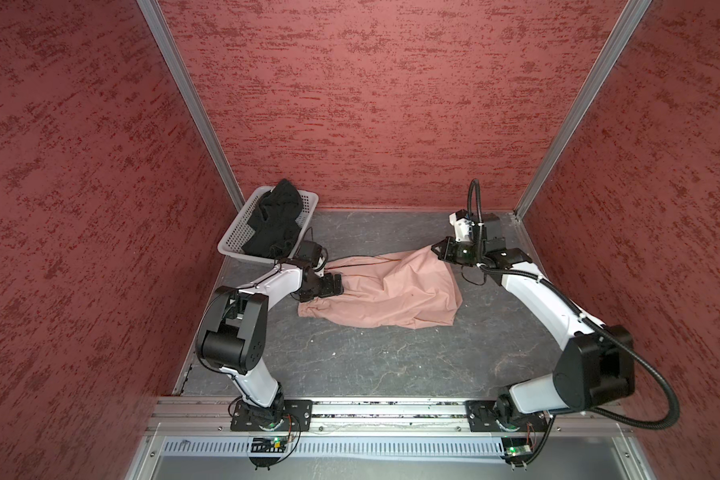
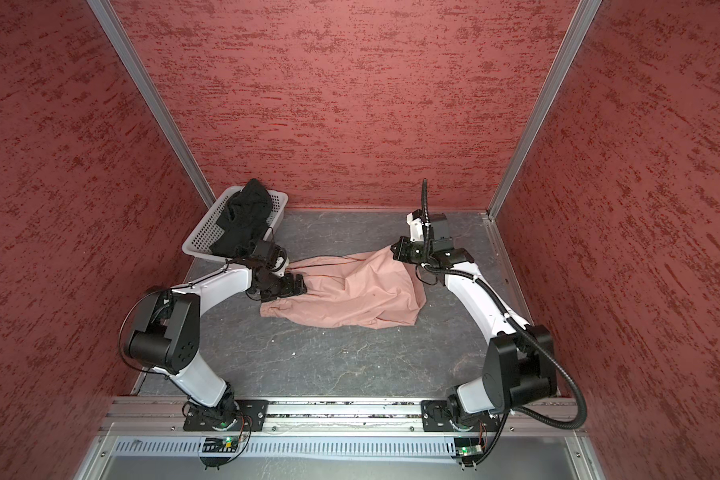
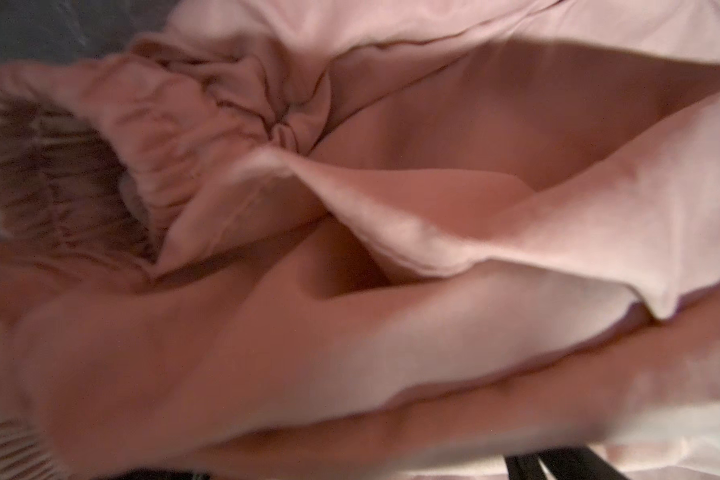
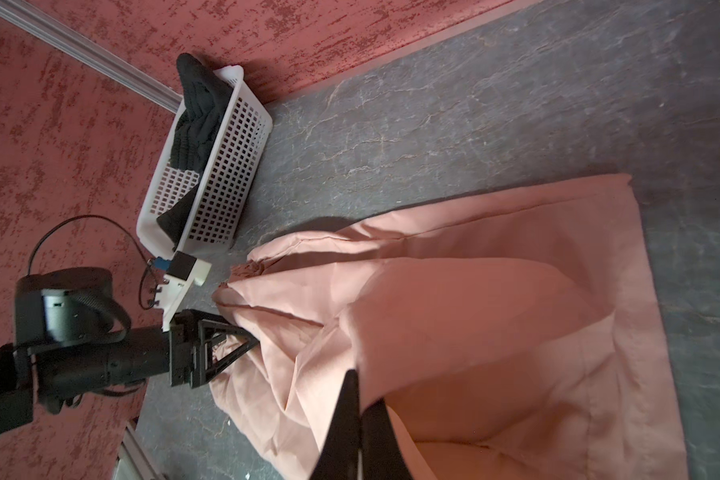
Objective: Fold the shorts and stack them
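Note:
The flat hem of the lower layer (image 1: 457,283) (image 4: 641,344) lies below the robot's right gripper, so that gripper will next lower the still raised leg edge toward it and release it there.
The dusty pink shorts (image 1: 395,291) (image 2: 358,291) lie rumpled across the middle of the table, stretched between both grippers. My left gripper (image 1: 336,286) (image 4: 246,345) sits at the gathered waistband end, its jaws spread open with pink cloth around them. In the left wrist view the pink shorts (image 3: 391,249) fill the frame and hide most of the fingers. My right gripper (image 1: 436,249) (image 4: 360,411) is shut on a leg edge of the pink shorts (image 4: 474,311) at the back right. The black shorts (image 1: 275,224) (image 2: 242,224) (image 4: 196,120) lie bunched in the basket.
The white perforated basket (image 1: 233,232) (image 2: 196,237) (image 4: 233,166) stands in the back left corner, just behind my left wrist. Red textured walls close in three sides. Bare grey table (image 1: 371,365) stretches in front of the pink shorts toward the arm bases.

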Motion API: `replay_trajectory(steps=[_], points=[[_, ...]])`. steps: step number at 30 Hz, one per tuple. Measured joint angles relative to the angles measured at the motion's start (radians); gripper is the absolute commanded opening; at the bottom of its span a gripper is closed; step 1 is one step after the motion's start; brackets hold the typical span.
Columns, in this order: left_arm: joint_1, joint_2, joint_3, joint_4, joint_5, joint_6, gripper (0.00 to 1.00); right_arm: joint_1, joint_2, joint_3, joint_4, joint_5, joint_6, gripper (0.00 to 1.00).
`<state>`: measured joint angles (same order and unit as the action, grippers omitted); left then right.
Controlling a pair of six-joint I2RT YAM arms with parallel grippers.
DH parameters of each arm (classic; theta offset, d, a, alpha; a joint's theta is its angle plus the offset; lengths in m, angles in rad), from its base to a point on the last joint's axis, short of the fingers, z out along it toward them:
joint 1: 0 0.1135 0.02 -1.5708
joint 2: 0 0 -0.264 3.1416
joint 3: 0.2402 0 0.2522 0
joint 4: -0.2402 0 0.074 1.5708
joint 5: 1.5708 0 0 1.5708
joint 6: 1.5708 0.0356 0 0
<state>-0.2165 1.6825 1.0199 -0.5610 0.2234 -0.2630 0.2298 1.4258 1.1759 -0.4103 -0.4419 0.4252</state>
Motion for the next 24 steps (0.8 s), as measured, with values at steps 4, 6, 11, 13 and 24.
replay_trajectory(steps=[4,6,11,13,24], points=[[0.007,-0.002,-0.008,0.011,0.001,0.007,0.99,0.0,-0.053,0.009,-0.074,-0.026,-0.004,0.0],[0.008,-0.002,-0.009,0.013,0.003,0.007,0.99,-0.004,-0.053,0.033,-0.13,-0.024,-0.004,0.0],[0.01,-0.002,-0.014,0.022,0.004,0.009,0.99,-0.054,-0.053,0.096,-0.249,-0.027,-0.003,0.0],[0.01,-0.002,-0.015,0.024,0.005,0.01,0.99,-0.081,-0.051,0.098,-0.266,-0.039,-0.005,0.0],[0.011,0.0,-0.021,0.039,0.005,0.01,0.99,-0.111,0.264,0.114,-0.143,-0.092,-0.085,0.5]])
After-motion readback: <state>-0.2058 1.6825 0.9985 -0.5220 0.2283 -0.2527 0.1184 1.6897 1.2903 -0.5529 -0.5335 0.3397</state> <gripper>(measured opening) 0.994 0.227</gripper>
